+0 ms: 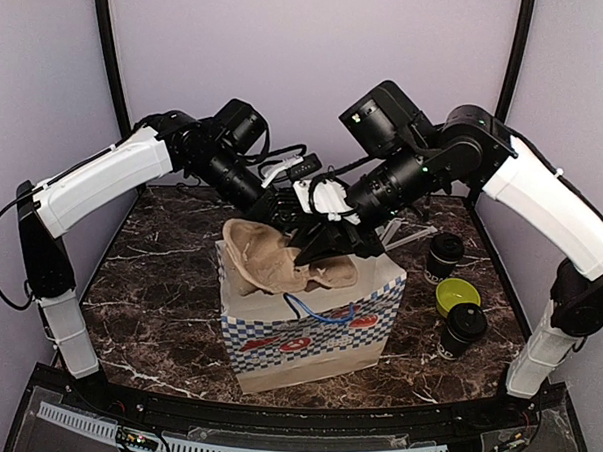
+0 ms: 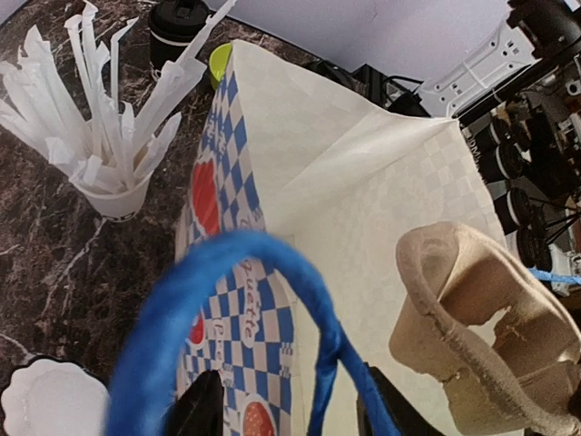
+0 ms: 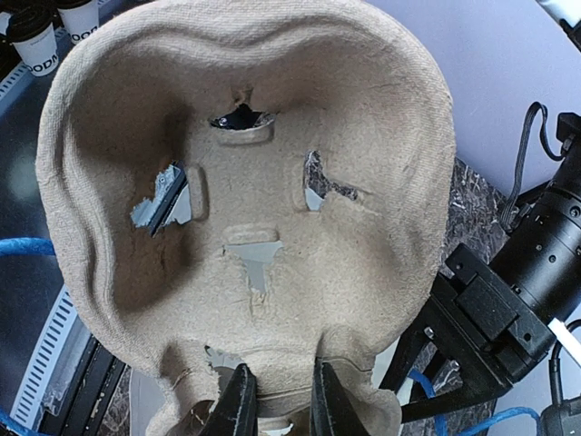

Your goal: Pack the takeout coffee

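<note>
I will lower my right gripper between the bag's paper sides, deep into the bag, and open it, because the brown carrier (image 3: 254, 182) hangs over the bag's opening.
Two black takeout coffee cups with black lids stand on the table at the right, one further back (image 1: 444, 254) and one nearer (image 1: 463, 328). The blue-and-white checked paper bag (image 1: 312, 322) stands open in the middle. My right gripper (image 3: 277, 404) is shut on the rim of a brown pulp cup carrier (image 3: 254, 182), holding it tilted over the bag's mouth (image 1: 280, 257). My left gripper (image 2: 290, 413) is at the bag's back edge, its fingers (image 2: 204, 409) open. The bag's blue handle (image 2: 227, 272) loops loosely between them.
A lime-green bowl (image 1: 457, 295) sits between the two black cups. In the left wrist view a white paper cup of wrapped straws (image 2: 113, 182) stands beside the bag, with a white fluted dish (image 2: 50, 404) near it. Both arms crowd above the bag.
</note>
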Motion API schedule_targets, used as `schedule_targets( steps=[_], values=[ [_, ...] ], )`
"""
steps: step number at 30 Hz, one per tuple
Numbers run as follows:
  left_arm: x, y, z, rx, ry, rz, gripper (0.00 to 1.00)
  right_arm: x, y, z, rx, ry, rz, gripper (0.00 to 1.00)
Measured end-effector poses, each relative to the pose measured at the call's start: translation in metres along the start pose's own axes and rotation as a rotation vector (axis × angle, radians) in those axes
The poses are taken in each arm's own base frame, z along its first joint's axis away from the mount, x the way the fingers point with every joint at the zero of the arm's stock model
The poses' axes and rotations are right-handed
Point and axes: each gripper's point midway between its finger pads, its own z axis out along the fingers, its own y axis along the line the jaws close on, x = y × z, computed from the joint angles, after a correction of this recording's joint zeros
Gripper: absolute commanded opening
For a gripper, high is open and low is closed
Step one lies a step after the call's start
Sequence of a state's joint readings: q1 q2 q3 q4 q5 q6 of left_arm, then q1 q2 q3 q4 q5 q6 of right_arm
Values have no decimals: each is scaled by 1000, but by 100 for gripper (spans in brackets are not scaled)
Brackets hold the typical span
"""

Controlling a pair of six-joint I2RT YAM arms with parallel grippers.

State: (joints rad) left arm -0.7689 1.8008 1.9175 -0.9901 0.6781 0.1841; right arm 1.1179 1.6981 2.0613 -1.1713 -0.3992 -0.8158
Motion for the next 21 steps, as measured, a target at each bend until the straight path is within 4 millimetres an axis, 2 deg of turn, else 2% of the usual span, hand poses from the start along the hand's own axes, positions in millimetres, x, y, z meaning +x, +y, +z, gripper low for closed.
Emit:
schedule_targets(
  steps=[3,6,11,16,19,21],
  values=[
    [-3,8,-6,-72,-7,13,78,5,-2,2,13,22,-4,7],
    [-10,9,-28,-173,-46,49,84,13,-4,8,16,55,-6,6],
    [-25,-12,-99,-372,-203,143,89,36,-7,28,6,137,4,5],
    [-14,-44,-172,-535,-381,208,91,66,-6,52,-20,242,15,5],
    [-9,-46,-184,-577,-417,209,91,79,-7,63,-30,290,21,5],
    [-3,-43,-185,-598,-418,198,91,89,-8,71,-37,326,25,5]
  ],
)
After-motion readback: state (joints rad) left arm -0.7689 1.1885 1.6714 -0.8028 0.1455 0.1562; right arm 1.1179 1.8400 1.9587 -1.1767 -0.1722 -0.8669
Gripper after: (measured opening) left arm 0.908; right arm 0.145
